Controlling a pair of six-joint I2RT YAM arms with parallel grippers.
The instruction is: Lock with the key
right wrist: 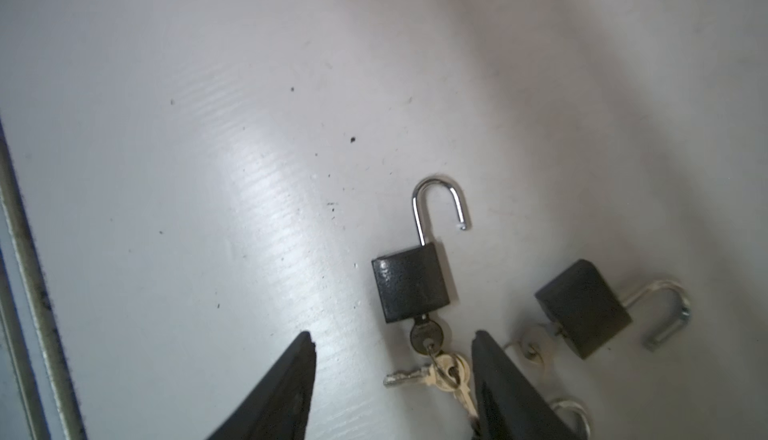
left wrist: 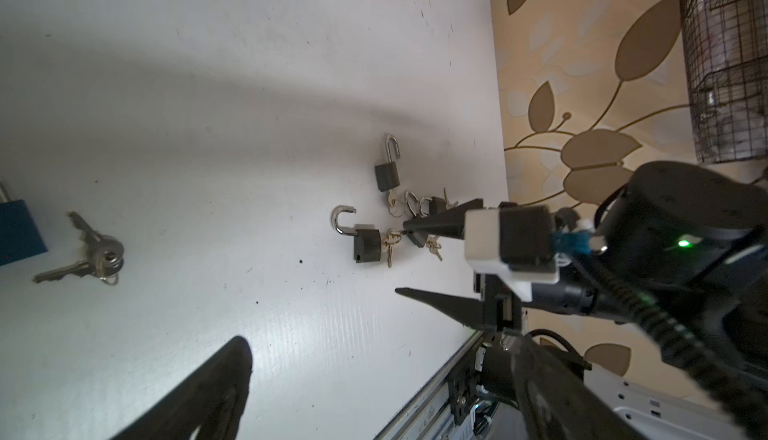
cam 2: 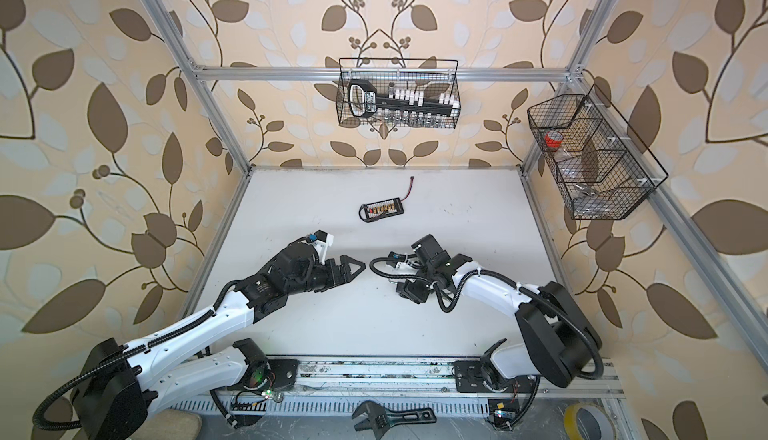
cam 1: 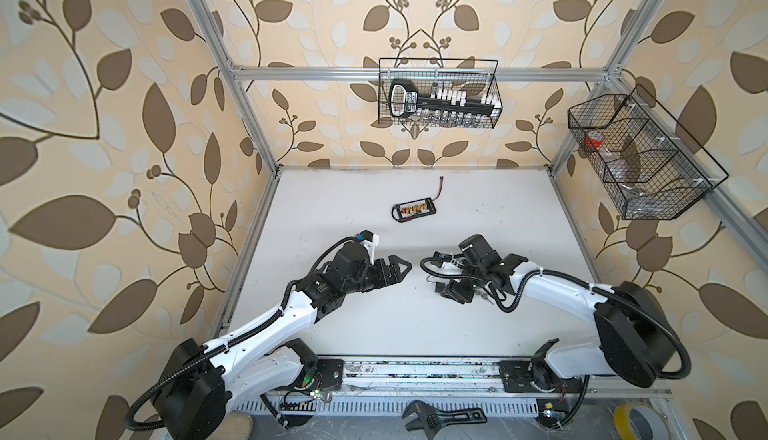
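Note:
My right gripper is open above the black padlock's body [right wrist: 410, 283], which is just beyond its fingers. It needs to go down past the key and close on that body.
A small black padlock [right wrist: 411, 284] lies on the white table [right wrist: 208, 168] with its shackle open and a key [right wrist: 426, 334] in its keyhole. Spare keys [right wrist: 440, 371] hang from that key's ring. My right gripper [right wrist: 392, 338] is open and low over the table, its fingers either side of the key without touching it. Three more open black padlocks [right wrist: 582, 309] [left wrist: 386, 174] lie close by. In a top view my left gripper [cam 1: 400, 269] hovers open and empty, pointing at the right gripper [cam 1: 446, 290]. A blue padlock [left wrist: 16, 230] and silver keys [left wrist: 95, 255] lie apart from the group.
A black connector board [cam 1: 415, 209] with a red lead lies at the back of the table. Wire baskets hang on the back rail [cam 1: 438, 93] and the right wall [cam 1: 640, 155]. A wrench [cam 1: 440, 419] and a tape roll [cam 1: 636, 421] sit below the front rail.

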